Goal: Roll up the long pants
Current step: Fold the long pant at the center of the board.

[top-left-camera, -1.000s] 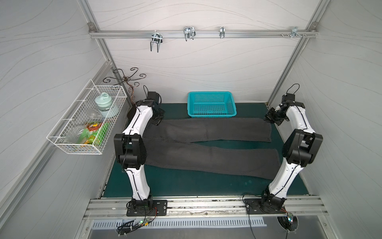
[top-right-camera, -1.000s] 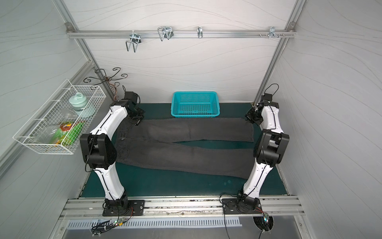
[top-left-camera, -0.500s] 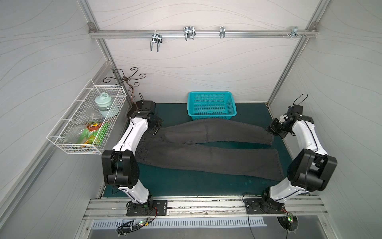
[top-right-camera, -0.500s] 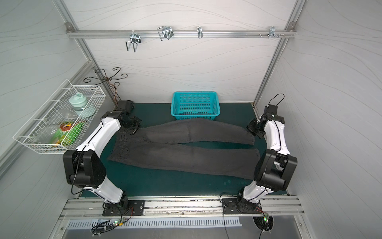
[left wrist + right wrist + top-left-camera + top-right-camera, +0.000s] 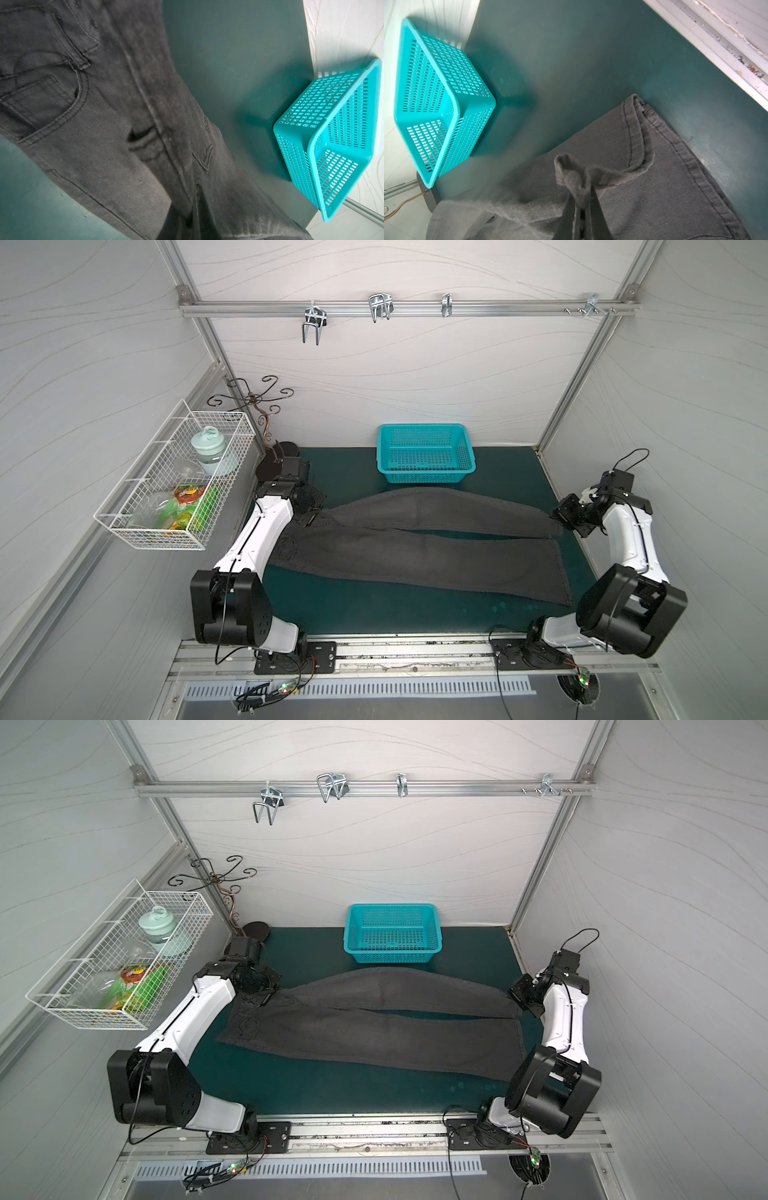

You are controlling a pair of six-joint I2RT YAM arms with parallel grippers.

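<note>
Green mat shows between the legs. My right gripper will next carry the far leg's hem back and down onto the near leg's hem [image 5: 558, 548] [image 5: 664, 127] and release it.
The long pants [image 5: 415, 549] [image 5: 374, 1036], dark charcoal grey, lie across the green mat [image 5: 374, 614], waistband to the left and hems to the right. The near leg lies flat. The far leg arches up off the mat between my two grippers. My left gripper [image 5: 309, 516] [image 5: 259, 996] is shut on the waistband's far corner; in the left wrist view its jaws [image 5: 196, 207] pinch the pants [image 5: 104, 124]. My right gripper [image 5: 561, 519] [image 5: 517, 1004] is shut on the far leg's hem, which bunches between the jaws [image 5: 583, 199] in the right wrist view.
A teal plastic basket [image 5: 426, 454] [image 5: 392, 934] [image 5: 332, 135] [image 5: 436, 104] stands at the back wall, just behind the raised leg. A white wire basket [image 5: 174, 489] of items hangs on the left wall, beside a curly metal stand [image 5: 266, 427]. A rail with hooks [image 5: 378, 308] runs overhead.
Both grippers have come toward the front, still shut on the far leg's ends. That leg has been drawn toward the front and closed up on the near leg. Both elbows have dropped.
</note>
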